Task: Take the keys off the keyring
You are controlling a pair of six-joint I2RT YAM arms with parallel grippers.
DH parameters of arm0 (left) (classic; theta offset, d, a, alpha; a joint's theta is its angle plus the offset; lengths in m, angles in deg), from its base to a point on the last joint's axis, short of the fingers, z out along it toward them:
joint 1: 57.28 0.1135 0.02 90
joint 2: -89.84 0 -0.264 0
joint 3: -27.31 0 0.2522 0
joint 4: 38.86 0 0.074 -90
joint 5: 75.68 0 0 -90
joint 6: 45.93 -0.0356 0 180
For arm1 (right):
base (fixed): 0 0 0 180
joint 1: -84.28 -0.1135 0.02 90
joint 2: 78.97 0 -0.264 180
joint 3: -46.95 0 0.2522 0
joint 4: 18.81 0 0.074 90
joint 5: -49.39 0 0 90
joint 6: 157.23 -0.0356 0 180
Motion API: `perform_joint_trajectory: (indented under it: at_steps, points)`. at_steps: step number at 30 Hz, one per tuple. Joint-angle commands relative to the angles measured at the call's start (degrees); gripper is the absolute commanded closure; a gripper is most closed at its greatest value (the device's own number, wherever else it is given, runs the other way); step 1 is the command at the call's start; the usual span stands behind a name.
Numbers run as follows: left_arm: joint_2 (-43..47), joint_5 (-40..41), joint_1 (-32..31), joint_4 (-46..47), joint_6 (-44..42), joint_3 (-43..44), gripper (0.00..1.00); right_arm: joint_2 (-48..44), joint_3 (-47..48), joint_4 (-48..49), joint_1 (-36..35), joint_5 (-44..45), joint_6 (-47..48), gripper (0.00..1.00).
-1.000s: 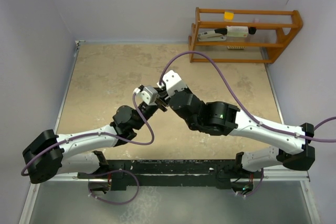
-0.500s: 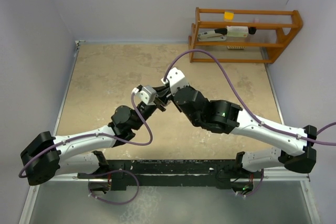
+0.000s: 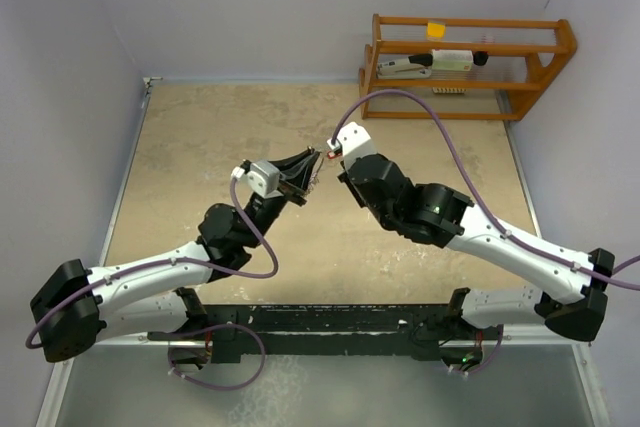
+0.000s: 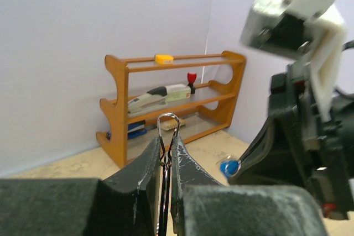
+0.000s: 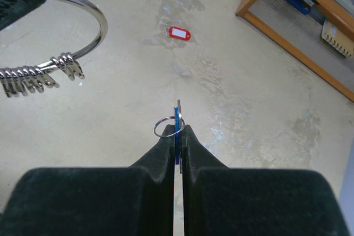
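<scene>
The blue key is free, so I need to move my left gripper down next, away from the right gripper, and tip its fingers down to set the keyring on bare tabletop [image 3: 291,211].
My left gripper [image 4: 165,142] is shut on the keyring [image 4: 168,114], a silver wire loop seen edge-on and sticking up between the fingertips. In the right wrist view the keyring [image 5: 103,25] curves in at the upper left, with a bunch of small silver wire loops hanging on it. My right gripper [image 5: 178,131] is shut on a blue key [image 5: 176,118] tag with its own small wire ring, held clear of the keyring. The blue key [image 4: 228,167] tag also shows to the right of my left fingers. From above, the left gripper [image 3: 310,169] and right gripper [image 3: 329,154] hover close together over mid-table.
A red key [image 5: 178,33] tag lies alone on the beige tabletop below and beyond my right gripper. A wooden rack [image 3: 465,67] holding a stapler and small items stands at the back right. Walls close in the table on the left, back and right.
The two wrists were pressed together; now they have drawn apart. The right arm has moved back and to the right, the left wrist to the left, leaving a small gap between the fingertips.
</scene>
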Motion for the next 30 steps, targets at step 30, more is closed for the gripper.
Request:
perform_joint_trajectory:
  at_steps: [30]
  points:
    - [-25.3,-1.2,23.3,-11.7,23.3,-1.2,1.00,17.8,-13.6,21.4,33.3,-22.4,-5.3,1.00]
